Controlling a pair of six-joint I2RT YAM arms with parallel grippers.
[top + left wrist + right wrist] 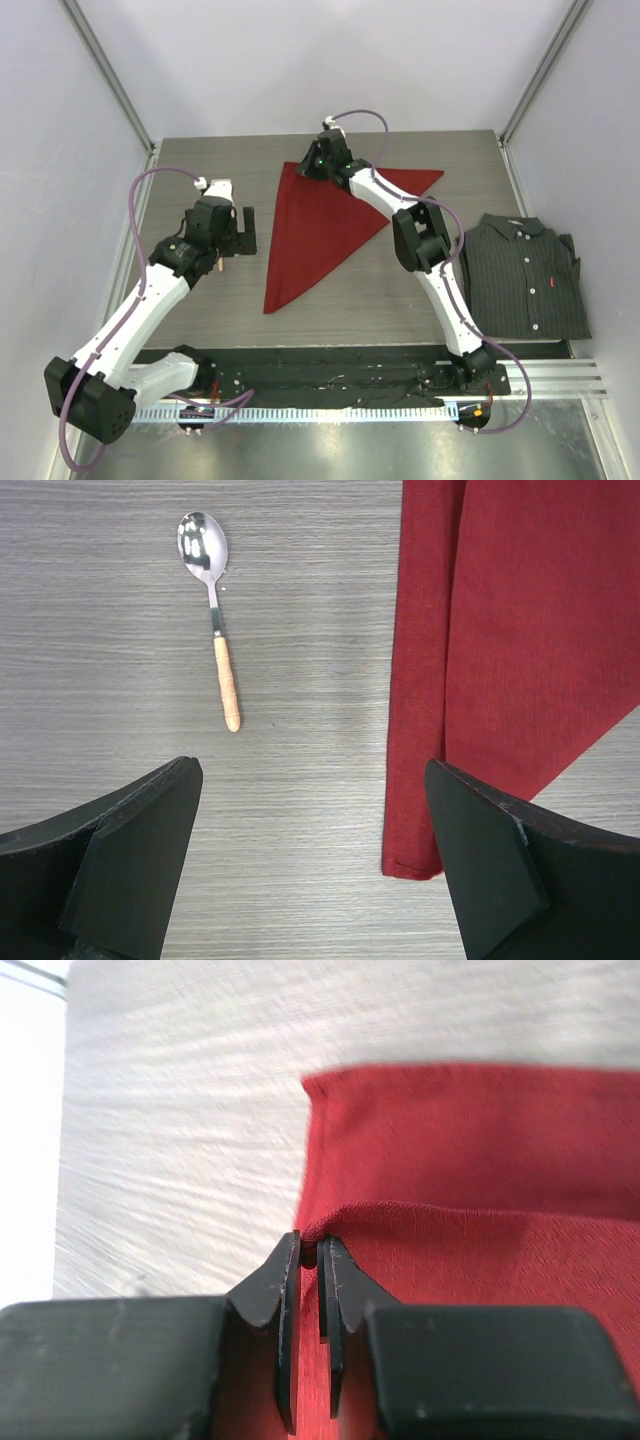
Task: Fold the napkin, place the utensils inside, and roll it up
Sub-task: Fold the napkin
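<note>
The lower layer's far corner is uncovered outward of my right gripper. My right gripper needs to carry the napkin's raised upper corner outward next and let go of it over that corner.
The deep-red napkin lies folded into a triangle at the table's middle, its long point toward the near side. My right gripper is at the napkin's far-left corner. In the right wrist view it is shut on a raised fold of the napkin. My left gripper hovers open and empty just left of the napkin. In the left wrist view it frames bare table, with the napkin's folded edge at the right. A spoon with a metal bowl and a tan wooden handle lies ahead on the left.
A dark pinstriped shirt lies folded at the right of the table. Grey walls and metal posts close in the table's left, right and far sides. A black rail runs along the near edge.
</note>
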